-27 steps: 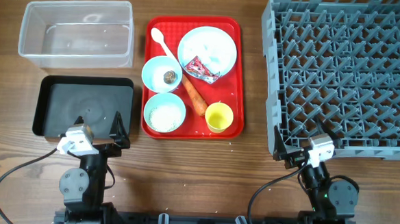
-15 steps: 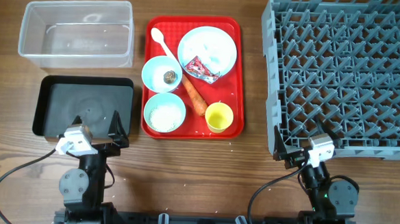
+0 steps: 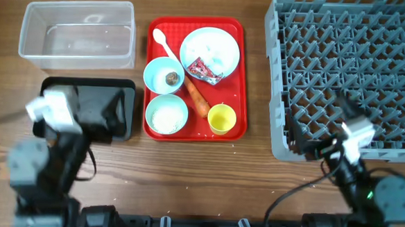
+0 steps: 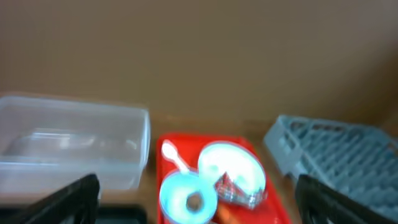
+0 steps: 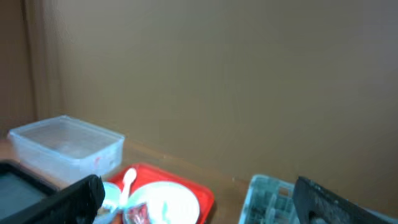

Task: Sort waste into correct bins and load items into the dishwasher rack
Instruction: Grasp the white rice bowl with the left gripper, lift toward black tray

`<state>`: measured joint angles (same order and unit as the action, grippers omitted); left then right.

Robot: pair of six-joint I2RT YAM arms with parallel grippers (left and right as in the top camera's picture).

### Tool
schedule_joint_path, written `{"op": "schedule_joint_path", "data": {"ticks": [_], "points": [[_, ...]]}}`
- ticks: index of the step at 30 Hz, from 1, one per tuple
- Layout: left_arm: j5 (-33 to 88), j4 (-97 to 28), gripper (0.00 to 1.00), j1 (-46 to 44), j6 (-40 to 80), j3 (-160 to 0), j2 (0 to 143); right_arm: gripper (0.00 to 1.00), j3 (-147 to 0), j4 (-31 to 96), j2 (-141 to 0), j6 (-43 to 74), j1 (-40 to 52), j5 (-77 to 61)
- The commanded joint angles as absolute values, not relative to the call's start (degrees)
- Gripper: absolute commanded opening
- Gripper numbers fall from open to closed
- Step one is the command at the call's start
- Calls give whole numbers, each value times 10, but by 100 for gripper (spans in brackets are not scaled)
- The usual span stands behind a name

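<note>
The rice bowl still holds rice, so my left gripper needs to go to the right in the overhead view and down onto the rice bowl's rim beside the carrot next.
On the red tray (image 3: 241, 74) sit a pale blue plate (image 3: 213, 44) with a red foil wrapper (image 3: 203, 70), a white spoon (image 3: 163, 43), a bowl (image 3: 156, 75) with a brown lump (image 3: 170, 77), a bowl of rice (image 3: 166, 114), a carrot (image 3: 196, 96) and a yellow cup (image 3: 222, 119). My left gripper (image 3: 95, 113) is open and empty above the black tray (image 3: 86, 84). My right gripper (image 3: 320, 130) is open and empty above the grey rack's (image 3: 351, 59) front left corner. Both wrist views are blurred; the left one shows the bowl (image 4: 186, 196) and plate (image 4: 233, 171).
The clear tub (image 3: 77, 34) stands at the back left, behind the black tray. Bare wooden table lies in front of the red tray and between it and the rack. Cables trail near the front edge.
Both arms have lifted from their rest near the front edge and moved forward. The left gripper now hangs over the black tray, the right over the rack's corner.
</note>
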<state>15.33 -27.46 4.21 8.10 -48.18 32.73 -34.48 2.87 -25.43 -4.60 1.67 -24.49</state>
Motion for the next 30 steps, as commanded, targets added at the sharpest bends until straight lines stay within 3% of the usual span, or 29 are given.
{"op": "schedule_joint_path", "data": {"ticks": [1,5,12,13,14,21,26,27,30], "points": [[160,-366,100,-5,59,-622,494,100,-467,117,-394,-66,16,-307],[112,-441,100,-129,60,-704,719,100,-617,314,-595,-82,16,-319],[124,-458,100,-187,65,-704,978,100,-630,380,-770,-30,16,-353],[124,-462,95,-187,64,-704,999,89,-630,382,-781,-30,16,-352],[123,-468,82,-191,63,-704,1016,80,-630,383,-795,-30,16,-352],[10,-482,68,-296,43,-703,1082,76,-630,389,-801,-30,16,-341],[-51,-476,8,-302,51,-693,1116,66,-630,391,-801,-29,16,-336],[-53,-476,4,-302,51,-693,1117,64,-630,391,-801,-28,16,-328],[-52,-479,4,-302,51,-695,1108,63,-630,391,-801,-28,16,-326]]}}
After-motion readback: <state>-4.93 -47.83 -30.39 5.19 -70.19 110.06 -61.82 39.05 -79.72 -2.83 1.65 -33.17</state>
